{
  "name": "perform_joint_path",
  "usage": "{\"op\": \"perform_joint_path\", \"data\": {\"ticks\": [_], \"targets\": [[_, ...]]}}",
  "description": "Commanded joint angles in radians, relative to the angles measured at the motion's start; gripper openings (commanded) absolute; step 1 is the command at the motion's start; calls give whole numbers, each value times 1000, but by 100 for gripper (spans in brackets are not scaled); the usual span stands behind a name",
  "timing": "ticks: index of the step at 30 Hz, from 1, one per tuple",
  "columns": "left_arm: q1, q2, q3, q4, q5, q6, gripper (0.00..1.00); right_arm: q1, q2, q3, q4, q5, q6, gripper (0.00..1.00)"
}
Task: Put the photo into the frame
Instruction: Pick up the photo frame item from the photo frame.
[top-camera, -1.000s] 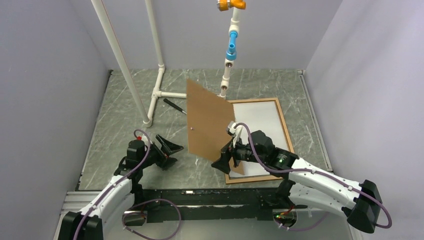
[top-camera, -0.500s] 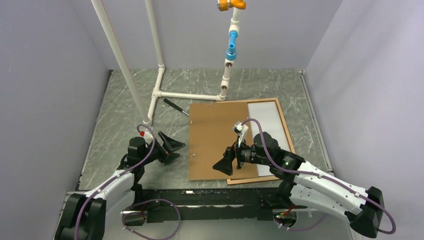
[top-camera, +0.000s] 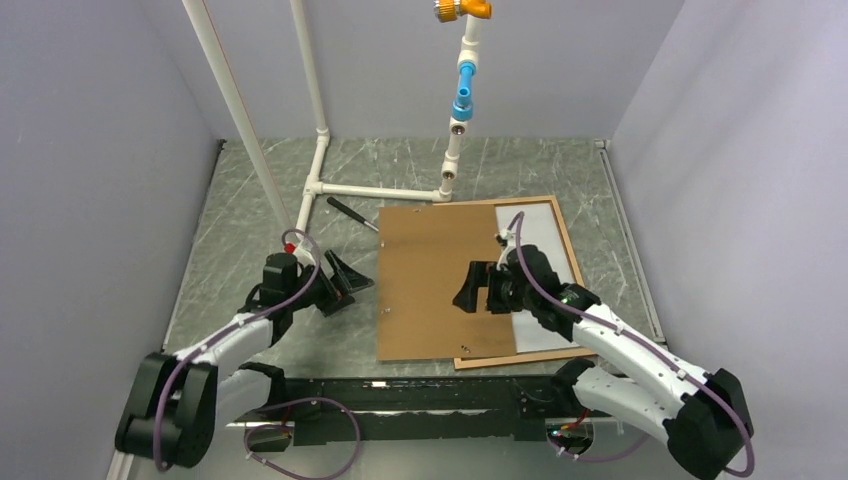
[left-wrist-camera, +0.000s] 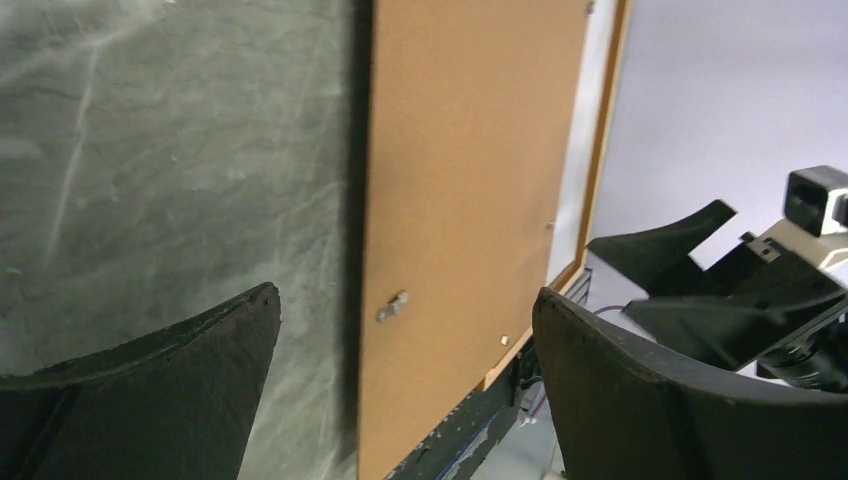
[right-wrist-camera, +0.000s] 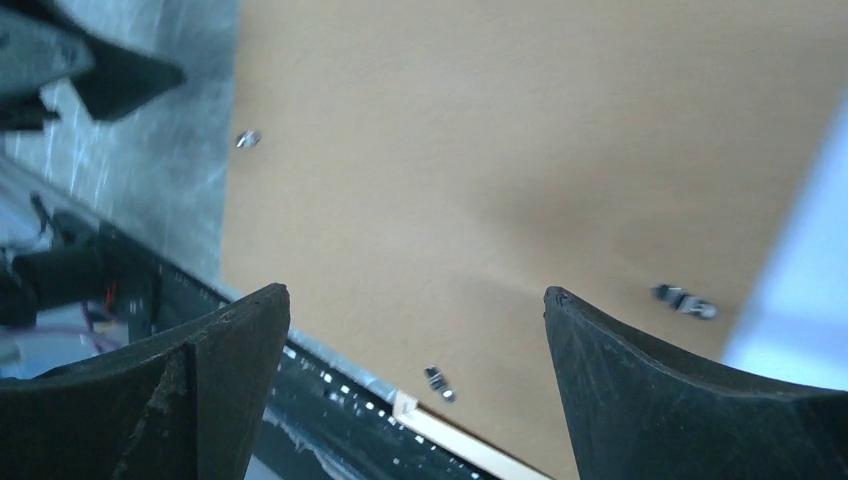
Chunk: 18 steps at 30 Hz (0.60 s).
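My left gripper slides its open fingers to the right in the top view around the board's edge (top-camera: 379, 285) (left-wrist-camera: 364, 310) next, since that edge sticks out past the frame.
The frame (top-camera: 568, 244) of orange-brown wood lies flat on the table at the right. The photo (top-camera: 540, 250) lies inside it with only a plain white face showing. The brown backing board (top-camera: 430, 285) lies flat over the frame's left part and juts out past its left rail. My right gripper (top-camera: 476, 288) hovers open and empty just above the board (right-wrist-camera: 530, 150). My left gripper (top-camera: 345, 284) is open and empty, low over the table just left of the board's edge (left-wrist-camera: 470, 200). The frame rail (left-wrist-camera: 603, 150) and a strip of white (left-wrist-camera: 578, 150) show in the left wrist view.
A black screwdriver (top-camera: 350, 212) lies behind the board's far left corner. White PVC pipes (top-camera: 372, 190) stand and run along the back, with a blue and orange fitting (top-camera: 462, 92) above. Small metal tabs (right-wrist-camera: 684, 299) stick up from the board. Grey walls enclose the table.
The board stood tilted up in my right gripper; it now lies flat over the frame's left part. My right gripper has let go and moved back over it. My left gripper shifted slightly back and right.
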Motion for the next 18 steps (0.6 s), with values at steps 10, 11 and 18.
{"op": "perform_joint_path", "data": {"ticks": [10,11,18], "targets": [[-32,499,135,351,185,39,92,-284,172,-86,101,-203,20,100],[-42,527,143,391,204,29,90,-289,185,-89,106,-204,19,100],[-113,603,193,455,224,23,77,-305,217,-102,125,-198,18,100]]}}
